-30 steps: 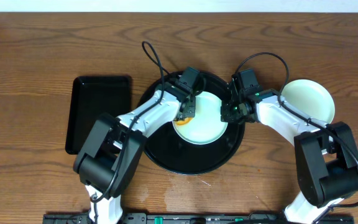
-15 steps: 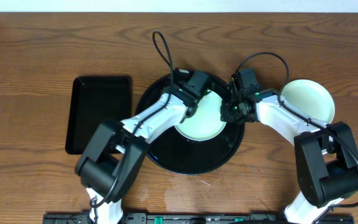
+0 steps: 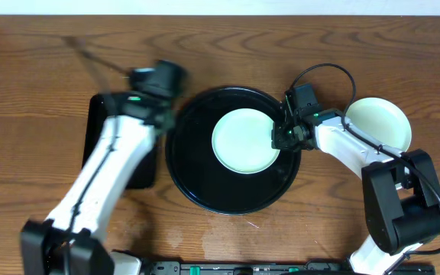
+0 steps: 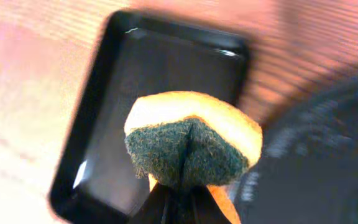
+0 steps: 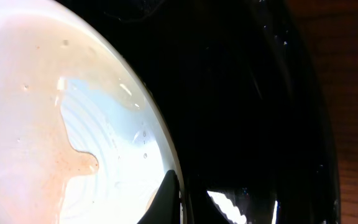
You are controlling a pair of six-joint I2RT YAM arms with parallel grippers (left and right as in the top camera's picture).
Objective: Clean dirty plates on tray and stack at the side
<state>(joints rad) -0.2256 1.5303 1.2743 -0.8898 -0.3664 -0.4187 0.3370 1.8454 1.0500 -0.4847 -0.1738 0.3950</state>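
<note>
I will swing my left gripper to the left in the overhead view and down next, to let go of the sponge. The rectangular tray's empty bottom is below it on that side.
A mint-green plate (image 3: 243,141) lies in the round black tray (image 3: 205,191). My right gripper (image 3: 281,136) is shut on its right rim. In the right wrist view one dark finger (image 5: 169,193) rests on the plate (image 5: 42,124), which shows a wet film with a faint brownish tint. The tray's glossy floor (image 5: 247,112) is beside it. My left gripper (image 3: 159,80), blurred, is left of the round tray and shut on an orange sponge with a dark green scouring face (image 4: 191,146). A second pale plate (image 3: 378,122) sits on the table at the right.
A smaller rectangular black tray (image 3: 92,122) lies left of the round tray, partly under my left arm. In the left wrist view it (image 4: 160,81) is behind the sponge, with the round tray's edge (image 4: 316,155) at the right. Wooden table all around.
My left gripper has swung left with the sponge, off the green plate to the rectangular tray's side. The plate is now fully uncovered. The right arm has not moved.
</note>
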